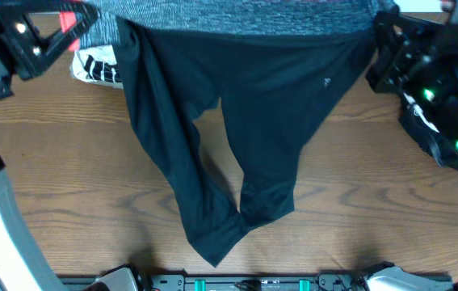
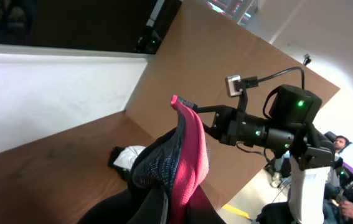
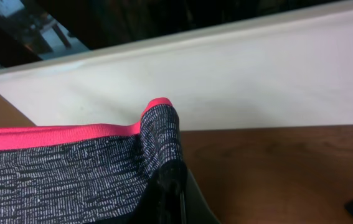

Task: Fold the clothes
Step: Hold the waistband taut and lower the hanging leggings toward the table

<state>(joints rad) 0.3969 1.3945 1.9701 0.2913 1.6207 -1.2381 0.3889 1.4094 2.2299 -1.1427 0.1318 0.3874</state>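
My left gripper will move down and toward the waistband's middle [image 1: 233, 19] to release the held end of the waistband, as that middle lies to its right in the overhead view.
Long black trousers [image 1: 245, 105] hang stretched between my two grippers, their legs drooping onto the wooden table toward the front edge. The grey speckled waistband [image 1: 237, 20] with its red-pink edge runs along the top. My left gripper [image 1: 83, 20] is shut on the waistband's left end, which bunches up red and grey [image 2: 185, 155] in the left wrist view just above the left gripper [image 2: 164, 208]. My right gripper [image 1: 374, 36] is shut on the right end; the right gripper [image 3: 173, 190] pinches the grey band [image 3: 70, 174]. A white, black-printed top [image 1: 95, 69] lies behind the left leg.
The right arm [image 2: 276, 124] with its green light stands across from the left wrist camera. A white wall [image 3: 257, 81] borders the table's far side. The arm bases [image 1: 261, 283] sit along the front edge. Bare wood [image 1: 374, 186] shows either side of the trousers.
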